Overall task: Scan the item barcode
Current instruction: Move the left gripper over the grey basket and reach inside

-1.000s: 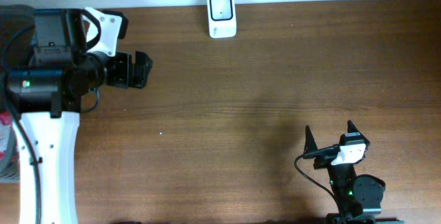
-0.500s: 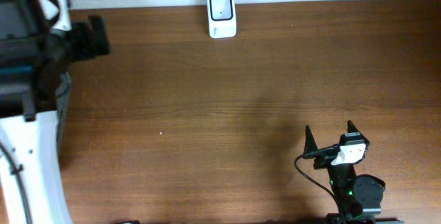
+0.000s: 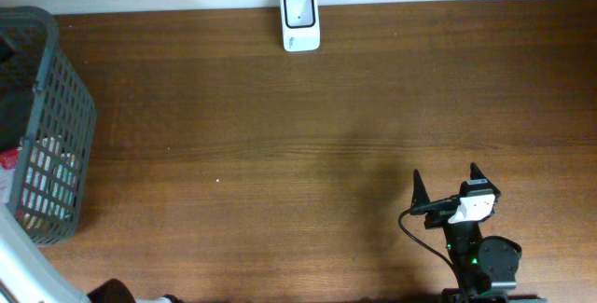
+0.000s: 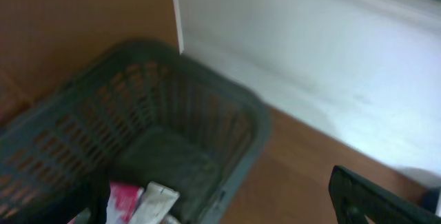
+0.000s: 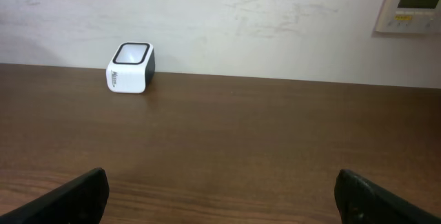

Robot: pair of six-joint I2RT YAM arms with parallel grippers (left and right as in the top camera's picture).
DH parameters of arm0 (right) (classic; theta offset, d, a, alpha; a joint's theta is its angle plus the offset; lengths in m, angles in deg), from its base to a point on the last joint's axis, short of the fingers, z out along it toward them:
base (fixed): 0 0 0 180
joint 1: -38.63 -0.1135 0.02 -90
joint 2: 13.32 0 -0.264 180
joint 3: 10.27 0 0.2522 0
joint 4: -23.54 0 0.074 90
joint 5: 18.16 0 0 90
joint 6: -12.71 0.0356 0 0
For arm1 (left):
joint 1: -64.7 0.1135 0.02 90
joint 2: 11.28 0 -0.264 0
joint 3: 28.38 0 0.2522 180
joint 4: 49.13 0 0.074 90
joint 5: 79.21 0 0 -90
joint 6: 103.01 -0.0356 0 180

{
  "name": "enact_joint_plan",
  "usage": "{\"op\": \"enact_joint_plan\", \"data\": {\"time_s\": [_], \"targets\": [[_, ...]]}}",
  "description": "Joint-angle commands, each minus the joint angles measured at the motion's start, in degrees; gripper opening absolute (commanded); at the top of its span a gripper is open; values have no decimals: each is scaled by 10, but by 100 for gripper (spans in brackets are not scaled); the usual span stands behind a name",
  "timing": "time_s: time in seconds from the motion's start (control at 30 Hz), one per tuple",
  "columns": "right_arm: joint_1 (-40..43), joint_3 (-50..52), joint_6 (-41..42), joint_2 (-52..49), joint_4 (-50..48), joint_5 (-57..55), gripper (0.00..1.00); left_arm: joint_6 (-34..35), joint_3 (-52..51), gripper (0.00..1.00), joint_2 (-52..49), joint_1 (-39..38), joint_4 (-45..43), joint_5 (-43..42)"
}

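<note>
The packet lies in the basket [image 3: 65, 107], below and back of my left gripper, so my left gripper needs to move back and down onto the packet's edge beside the white tube next.
The white barcode scanner [image 3: 300, 20] stands at the table's far edge, and the right wrist view has the scanner [image 5: 131, 67] far ahead on the left. A grey mesh basket [image 3: 65, 107] sits at the left end of the table. Inside the basket [image 4: 227, 114] lie a red-and-white packet [image 4: 122, 198] and a white tube [image 4: 157, 202]. My left gripper [image 4: 220, 210] hovers open over the basket, outside the overhead frame. My right gripper [image 3: 446, 184] rests open at the near right with nothing between its fingers [image 5: 386, 198].
The left arm's white link [image 3: 19, 266] shows at the bottom left corner. A white wall runs behind the table, with a control panel [image 5: 413, 3] on it at the right. Bare brown tabletop [image 3: 308, 154] lies between basket, scanner and right gripper.
The left arm has swung left, off the overhead frame, uncovering the basket, and its gripper now hangs over the basket. The right arm has not moved.
</note>
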State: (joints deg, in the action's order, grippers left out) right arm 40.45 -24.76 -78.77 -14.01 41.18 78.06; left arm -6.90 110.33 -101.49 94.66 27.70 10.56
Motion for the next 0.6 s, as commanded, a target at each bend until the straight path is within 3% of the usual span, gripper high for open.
{"op": "enact_joint_plan", "data": {"time_s": [0.0,0.17,0.47,0.57], "targets": [[-3,4,5,4,2,-5,99,9,7,99,-38,6,26,70],[-3,4,5,4,2,-5,99,9,7,99,-101,10,50,161],[-3,4,5,4,2,-5,99,52,7,99,-225,93,127,156],[-3,4,5,4,2,-5,99,51,7,99,-272,123,144,110]]}}
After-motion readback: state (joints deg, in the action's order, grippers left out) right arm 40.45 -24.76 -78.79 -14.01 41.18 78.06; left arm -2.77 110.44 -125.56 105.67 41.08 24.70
